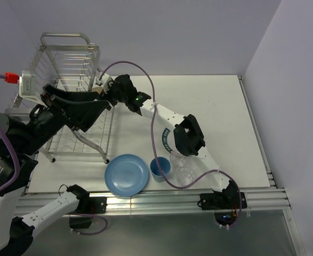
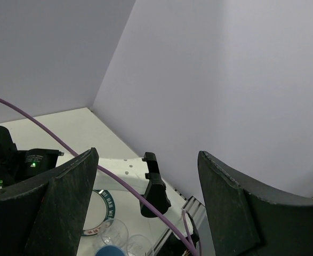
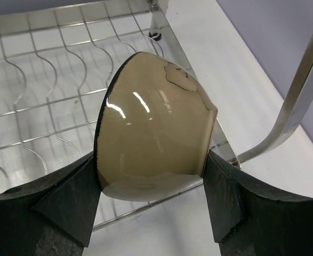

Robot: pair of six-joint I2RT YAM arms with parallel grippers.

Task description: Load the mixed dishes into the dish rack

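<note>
My right gripper should next move down and release the small bowl point(image 3: 156, 122) on edge in the empty end wires of the dish rack's lower shelf just below.
My right gripper point(image 3: 151, 160) is shut on a small bowl point(image 3: 156, 122) with a tan glazed side and a black rim, held on edge just above the lower wire tier of the silver dish rack point(image 3: 39, 106). In the top view this gripper point(image 1: 106, 87) is at the rack's point(image 1: 65, 53) right side. My left gripper point(image 2: 147, 160) is open and empty, raised high in front of the rack point(image 1: 84, 112). On the table are the light-blue plate point(image 1: 126, 174), the light-blue cup point(image 1: 160, 167), two clear glasses point(image 1: 178, 158) point(image 1: 186, 175), and the lettered white plate point(image 1: 166, 140), partly under the right arm.
The right arm point(image 1: 188, 133) stretches diagonally over the table from its base point(image 1: 223, 200). A purple cable point(image 1: 153, 106) loops above it. The rack's tube frame point(image 3: 300, 96) stands close to the bowl's right. Walls close in behind and to the right.
</note>
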